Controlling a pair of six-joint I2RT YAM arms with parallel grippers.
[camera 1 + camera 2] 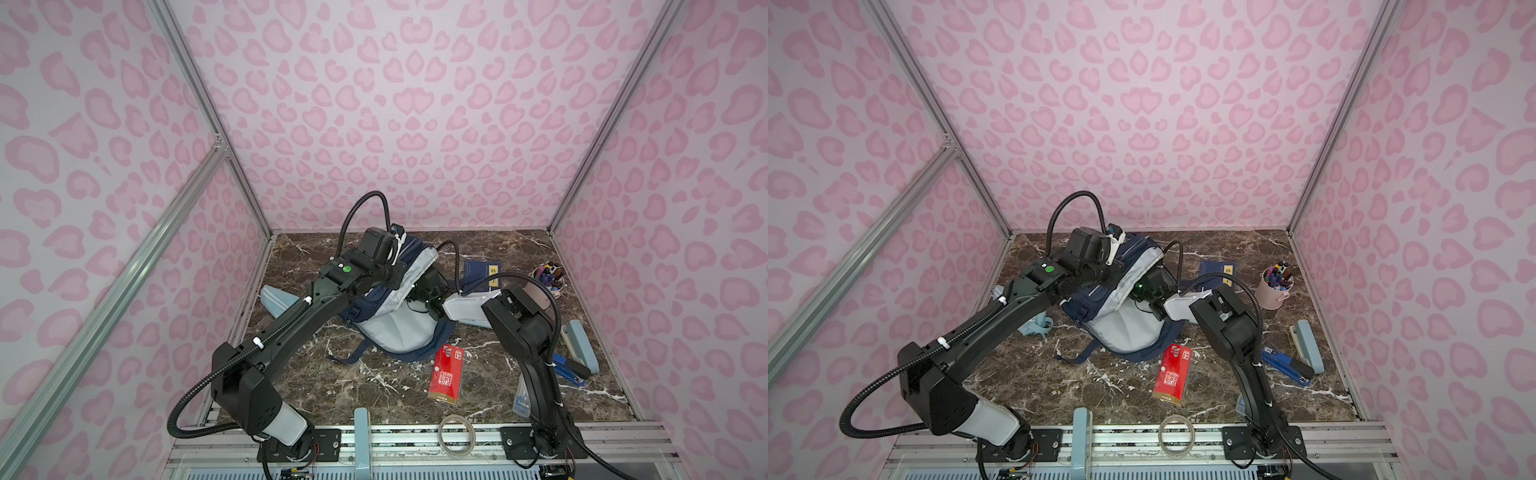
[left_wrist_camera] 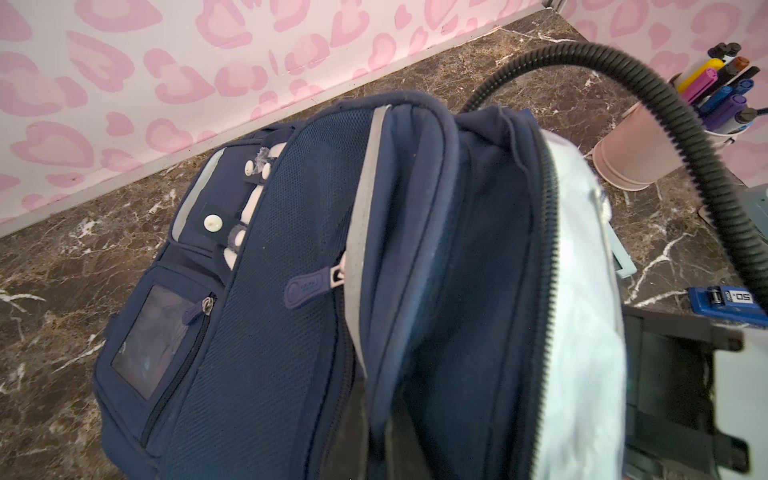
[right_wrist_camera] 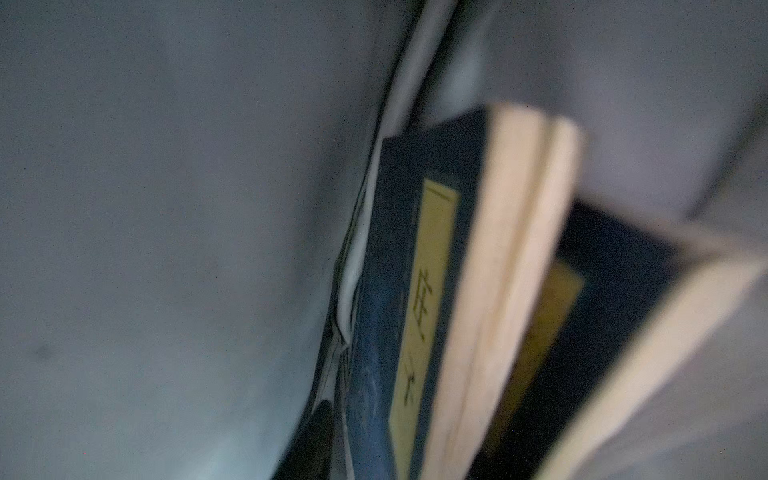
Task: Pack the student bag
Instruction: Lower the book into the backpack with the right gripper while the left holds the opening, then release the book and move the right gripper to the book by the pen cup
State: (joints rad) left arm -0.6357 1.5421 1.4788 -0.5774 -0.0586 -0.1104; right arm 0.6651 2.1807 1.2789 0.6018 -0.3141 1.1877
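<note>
I will next lower my left gripper's raised fold back over the bag's pale grey lining (image 1: 400, 330), open below the gripper and nearer the base, and release the fabric.
The student bag (image 1: 399, 328) (image 1: 1125, 328), navy with a pale grey lining, lies in the middle of the marble table with its main zip open. My left gripper (image 2: 376, 440) is shut on a fold of navy fabric at the bag's opening and holds it up. My right arm reaches into the opening. Its wrist (image 1: 430, 297) shows in both top views, with the fingertips hidden in the bag. Inside the bag, the right wrist view shows two dark blue books (image 3: 432, 291) with yellow labels and cream page edges against the lining. Beside them is one dark finger (image 3: 316, 440).
Another blue book (image 1: 482, 270) lies behind the right arm. A pink cup of markers (image 1: 548, 278) stands at the back right. A red packet (image 1: 446, 370), a blue stapler (image 1: 571, 365), a light-blue case (image 1: 582, 345), a tape roll (image 1: 457, 432) and a light-blue pouch (image 1: 276, 301) lie around the bag.
</note>
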